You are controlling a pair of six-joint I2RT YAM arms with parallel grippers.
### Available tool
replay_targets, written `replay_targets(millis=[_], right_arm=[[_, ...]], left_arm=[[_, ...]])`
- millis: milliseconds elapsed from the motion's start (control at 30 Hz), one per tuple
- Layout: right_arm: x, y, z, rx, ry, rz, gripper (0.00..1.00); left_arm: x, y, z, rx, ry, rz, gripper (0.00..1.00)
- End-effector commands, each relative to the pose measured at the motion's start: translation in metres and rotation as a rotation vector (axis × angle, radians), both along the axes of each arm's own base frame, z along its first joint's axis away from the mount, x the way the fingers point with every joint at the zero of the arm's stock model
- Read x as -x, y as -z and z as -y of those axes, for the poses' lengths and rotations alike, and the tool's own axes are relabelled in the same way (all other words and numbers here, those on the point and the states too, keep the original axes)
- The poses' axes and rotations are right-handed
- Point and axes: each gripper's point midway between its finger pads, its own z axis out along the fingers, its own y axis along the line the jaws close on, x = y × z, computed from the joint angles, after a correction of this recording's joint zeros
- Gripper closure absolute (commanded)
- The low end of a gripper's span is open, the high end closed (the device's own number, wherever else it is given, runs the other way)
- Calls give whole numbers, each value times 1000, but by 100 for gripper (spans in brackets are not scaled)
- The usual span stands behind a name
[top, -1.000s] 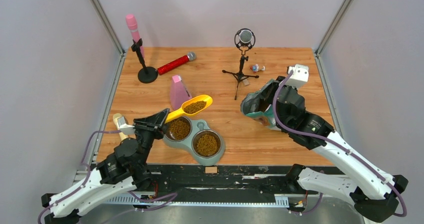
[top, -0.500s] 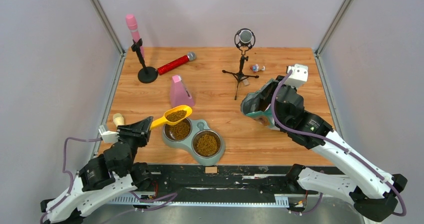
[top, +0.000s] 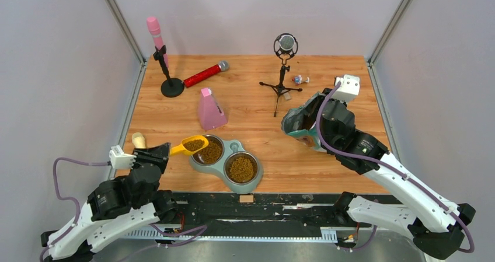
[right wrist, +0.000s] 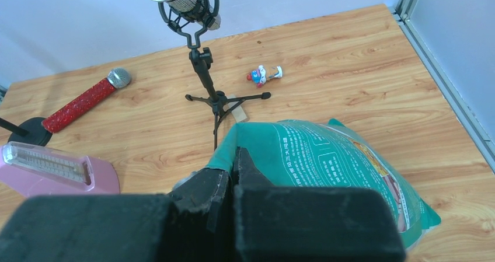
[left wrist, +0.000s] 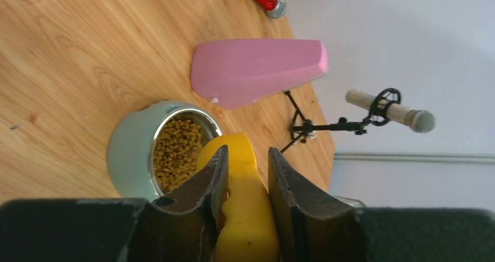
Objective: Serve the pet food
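Observation:
The scoop (top: 192, 143) has bare tabletop outward of it, beside the pink box. My left gripper will next tip kibble into the bowl, turn outward, lower the scoop and release it.
My left gripper (top: 166, 152) (left wrist: 245, 177) is shut on the handle of a yellow scoop (top: 192, 143) (left wrist: 242, 215). The scoop holds brown kibble and hangs over the left rim of a teal double bowl (top: 219, 167). Its left cup (top: 210, 151) (left wrist: 175, 151) and right cup (top: 241, 168) both hold pet food. My right gripper (right wrist: 233, 174) is shut on the open edge of the teal pet food bag (top: 300, 125) (right wrist: 327, 163), which lies at the right of the table.
A pink wedge-shaped box (top: 210, 110) (left wrist: 257, 69) stands behind the bowl. A black mic on a tripod (top: 282, 69) (right wrist: 201, 58), a red glitter mic (top: 204, 74), a pink mic on a stand (top: 160, 52), a small toy figure (top: 300, 79) and a small cream object (top: 138, 140) are around.
My left arm has pulled back toward the near left, carrying the loaded scoop from behind the bowl to the left cup's rim. The right arm and bag have not moved.

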Motion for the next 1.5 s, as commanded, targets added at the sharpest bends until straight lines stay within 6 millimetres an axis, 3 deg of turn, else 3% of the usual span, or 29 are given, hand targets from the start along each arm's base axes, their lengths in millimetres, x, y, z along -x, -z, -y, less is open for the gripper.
replay_targets(millis=[0,533,1000,1333,1467], right_arm=[[1,-56,5,-176,31,152,100],[-1,-52,5,-155,40,143,100],[0,-51,6,-155,44,142,100],[0,-50,5,-152,36,141,100],[0,-49,5,-150,32,138,100]], left_arm=[[-3,-1,-11,-77,-65,-11,100],[-5,6,-13,-284,-77,-112,100],[-2,3,-17,-338,-79,-144,100],[-17,-31,12,-521,47,-121,100],[-21,-35,23,-616,105,-146,100]])
